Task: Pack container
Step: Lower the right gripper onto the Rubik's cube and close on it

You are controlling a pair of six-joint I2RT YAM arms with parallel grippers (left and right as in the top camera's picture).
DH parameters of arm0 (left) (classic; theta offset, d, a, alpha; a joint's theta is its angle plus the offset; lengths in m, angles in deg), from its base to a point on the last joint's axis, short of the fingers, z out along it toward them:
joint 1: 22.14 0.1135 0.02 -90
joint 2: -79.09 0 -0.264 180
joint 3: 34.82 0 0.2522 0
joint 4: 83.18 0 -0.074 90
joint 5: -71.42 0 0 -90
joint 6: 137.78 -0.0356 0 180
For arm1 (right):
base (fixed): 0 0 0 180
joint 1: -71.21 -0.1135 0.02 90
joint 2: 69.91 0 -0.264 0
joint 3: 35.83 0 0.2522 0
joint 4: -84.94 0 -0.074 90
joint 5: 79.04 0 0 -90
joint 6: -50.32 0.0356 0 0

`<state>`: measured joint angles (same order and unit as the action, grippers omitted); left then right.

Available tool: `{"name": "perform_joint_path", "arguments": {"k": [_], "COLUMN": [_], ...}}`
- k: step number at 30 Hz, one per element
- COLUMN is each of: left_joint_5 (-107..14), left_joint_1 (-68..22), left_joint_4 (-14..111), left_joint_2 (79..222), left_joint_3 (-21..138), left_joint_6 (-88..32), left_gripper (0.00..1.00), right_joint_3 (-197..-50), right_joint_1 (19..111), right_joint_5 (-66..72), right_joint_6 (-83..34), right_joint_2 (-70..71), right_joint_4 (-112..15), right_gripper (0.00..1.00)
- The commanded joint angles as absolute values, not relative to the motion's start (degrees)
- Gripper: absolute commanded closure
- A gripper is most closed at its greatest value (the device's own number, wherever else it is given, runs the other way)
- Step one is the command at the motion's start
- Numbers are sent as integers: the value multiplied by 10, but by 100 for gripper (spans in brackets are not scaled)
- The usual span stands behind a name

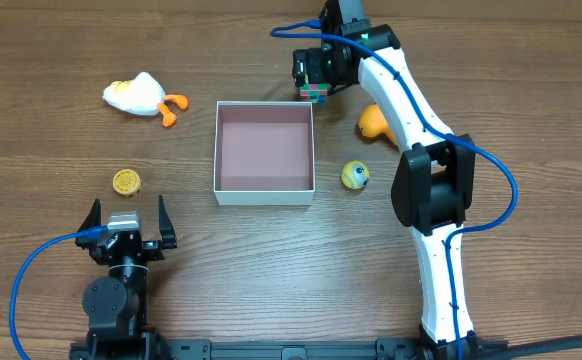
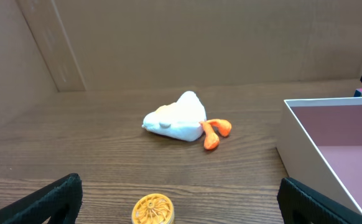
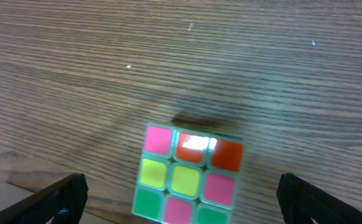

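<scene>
My right gripper will move down next until its open fingers are on either side of the colour cube [image 1: 314, 92] [image 3: 188, 177], and then it will close.
The container [image 1: 264, 196] is a square, shallow white box with a bare pink floor, mid-table; its near corner shows in the left wrist view [image 2: 305, 149]. My right gripper [image 1: 316, 68] hovers open at the far side of it, over a colour cube [image 1: 314, 93]. In the right wrist view the cube [image 3: 190, 177] lies between the wide-apart fingers [image 3: 50, 199], untouched. My left gripper [image 1: 128, 215] stands open near the front left, holding nothing. Ahead of its fingers [image 2: 321, 202] lie a yellow ribbed disc [image 2: 153, 210] and a white plush duck [image 2: 176, 118].
The duck [image 1: 136, 95] lies at the far left, the disc [image 1: 126, 181] left of the box. A yellow ball with an eye [image 1: 354, 176] sits right of the box. An orange toy [image 1: 372, 121] is partly hidden by the right arm.
</scene>
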<state>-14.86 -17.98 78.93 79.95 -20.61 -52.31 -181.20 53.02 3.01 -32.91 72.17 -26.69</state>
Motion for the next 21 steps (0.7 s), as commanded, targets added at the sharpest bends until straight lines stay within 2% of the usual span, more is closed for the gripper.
{"name": "perform_joint_path", "arguments": {"k": [1, 5, 21], "left_joint_5": [-141, -141, -141], "left_joint_1": [-176, -176, -176], "left_joint_4": [792, 792, 792], "left_joint_2": [797, 797, 797], "left_joint_3": [-208, -208, -208], "left_joint_6": [-514, -514, -514], "left_gripper": [0, 0, 0], "right_joint_3": [-1814, -1814, -1814], "right_joint_1": [528, 528, 528], "right_joint_5": [39, 34, 34], "right_joint_6": [-323, -322, -321], "right_joint_2": [742, 752, 752], "right_joint_4": [-265, -260, -275], "right_gripper": [0, 0, 21]}}
